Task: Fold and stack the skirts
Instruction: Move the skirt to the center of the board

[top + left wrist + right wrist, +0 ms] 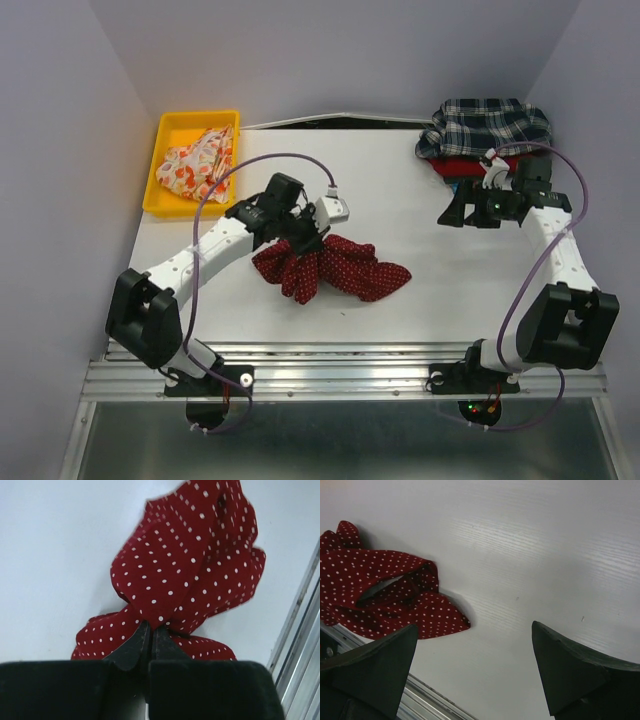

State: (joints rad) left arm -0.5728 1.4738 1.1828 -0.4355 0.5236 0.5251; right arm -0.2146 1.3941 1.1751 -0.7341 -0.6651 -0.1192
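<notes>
The robot's right gripper will go to the left in the top view and lower onto the dotted skirt's pointed corner (403, 273) (462, 623), because that corner sticks out from the crumpled cloth.
The dark red skirt with tiny white dots (340, 268) lies crumpled at the table's middle. My left gripper (305, 232) is shut on its upper left edge; in the left wrist view the jaws (151, 625) pinch the cloth (185, 565). The plaid skirt (487, 126) lies on the plain red skirt (470, 165) at the back right. The cream skirt with orange-red blobs (195, 165) lies in the yellow bin. My right gripper (458, 213) is open and empty, in front of the stack; its view shows the dotted skirt (385, 605) to the left.
A yellow bin (160, 190) stands at the back left corner. The table's metal front rail (340, 378) runs along the near edge. Grey walls close in on the left, back and right.
</notes>
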